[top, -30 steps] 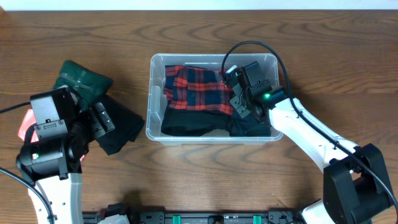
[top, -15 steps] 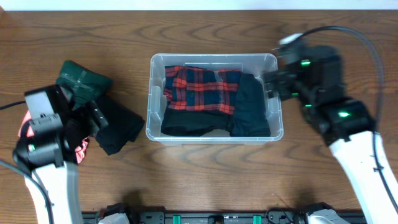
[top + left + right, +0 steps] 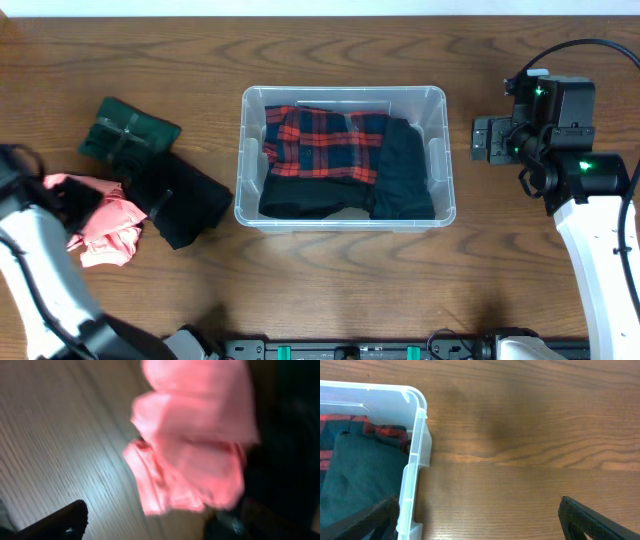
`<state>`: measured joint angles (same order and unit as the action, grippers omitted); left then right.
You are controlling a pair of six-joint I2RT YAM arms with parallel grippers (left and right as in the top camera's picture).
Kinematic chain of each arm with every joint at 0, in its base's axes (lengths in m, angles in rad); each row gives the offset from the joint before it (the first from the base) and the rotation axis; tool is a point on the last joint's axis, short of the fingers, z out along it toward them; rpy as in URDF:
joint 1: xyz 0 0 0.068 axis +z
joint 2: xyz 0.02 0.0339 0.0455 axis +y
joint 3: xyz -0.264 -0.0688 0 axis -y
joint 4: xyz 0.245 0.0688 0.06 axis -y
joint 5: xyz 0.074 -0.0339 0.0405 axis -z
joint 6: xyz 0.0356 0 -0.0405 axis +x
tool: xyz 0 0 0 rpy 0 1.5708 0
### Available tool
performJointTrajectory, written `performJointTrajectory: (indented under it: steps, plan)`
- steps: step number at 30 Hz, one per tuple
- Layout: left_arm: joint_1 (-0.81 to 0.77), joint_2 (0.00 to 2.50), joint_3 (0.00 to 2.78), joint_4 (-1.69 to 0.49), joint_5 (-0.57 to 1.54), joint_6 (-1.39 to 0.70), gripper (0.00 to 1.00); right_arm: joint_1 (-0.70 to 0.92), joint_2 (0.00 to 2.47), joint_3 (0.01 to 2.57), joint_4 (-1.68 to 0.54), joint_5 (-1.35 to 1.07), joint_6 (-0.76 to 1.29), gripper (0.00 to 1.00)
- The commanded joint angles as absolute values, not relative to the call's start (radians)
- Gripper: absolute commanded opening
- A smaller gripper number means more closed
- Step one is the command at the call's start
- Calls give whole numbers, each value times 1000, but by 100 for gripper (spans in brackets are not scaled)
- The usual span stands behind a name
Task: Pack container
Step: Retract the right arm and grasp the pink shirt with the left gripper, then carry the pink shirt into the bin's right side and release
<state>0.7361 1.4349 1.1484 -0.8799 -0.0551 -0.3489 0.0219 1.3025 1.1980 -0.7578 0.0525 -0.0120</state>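
The pink garment is still on the tabletop outside the container point(image 3: 341, 91), so my left gripper will go down next, with its fingers open, onto the bunched middle of the pink garment point(image 3: 100, 215).
The clear plastic container point(image 3: 341, 91) stands mid-table. A red plaid garment point(image 3: 325, 140) and a black garment point(image 3: 402, 170) lie inside it. My right gripper point(image 3: 484, 139) hovers open just right of the container with nothing in it. In the right wrist view its fingertips point(image 3: 587, 517) straddle bare wood, the left one by the container's rim point(image 3: 418, 435). At the far left, my left gripper point(image 3: 155, 527) stands open and empty above a pink garment point(image 3: 195, 445), blurred by motion. That pink garment point(image 3: 100, 215) lies on the table.
A black garment point(image 3: 185, 200) and a folded dark green garment point(image 3: 128, 130) lie left of the container, beside the pink one. The left arm point(image 3: 25, 235) runs along the table's left edge. Wood table point(image 3: 330, 270) shows in front of the container.
My right gripper opened, left the black garment in the container and pulled back to the right. The left arm swung out to the left, uncovering the pink garment.
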Motion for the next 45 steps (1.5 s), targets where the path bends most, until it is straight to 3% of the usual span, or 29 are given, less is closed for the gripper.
performJointTrajectory:
  steps: [1,9,20,22,25,26,29,34,40,45]
  plan:
    - [812,1526,1167,-835,-31,-371,98,20,1303,1197,-756,47,3,99]
    - [863,1744,1167,-646,230,-178,98,20,1303,1196,-754,48,-5,99]
    - [863,1894,1167,-607,307,-150,100,20,1303,1196,-759,48,-9,99]
    - [863,1893,1167,-609,307,-150,91,20,1303,1196,-760,48,-9,99]
    - [863,1893,1167,-621,308,-150,73,20,1303,1196,-760,48,-9,99]
    - [863,1893,1167,-627,315,-150,63,20,1303,1196,-760,48,-9,99]
    - [863,1885,1168,-635,365,-150,49,20,1303,1196,-760,48,-9,99]
    - [863,1809,1168,-665,385,-150,34,20,1303,1196,-759,48,-9,99]
    - [859,1579,1168,-680,484,-154,6,20,1302,1197,-753,48,-8,99]
    - [769,1348,1168,-681,539,-173,6,19,1299,1197,-751,54,-7,99]
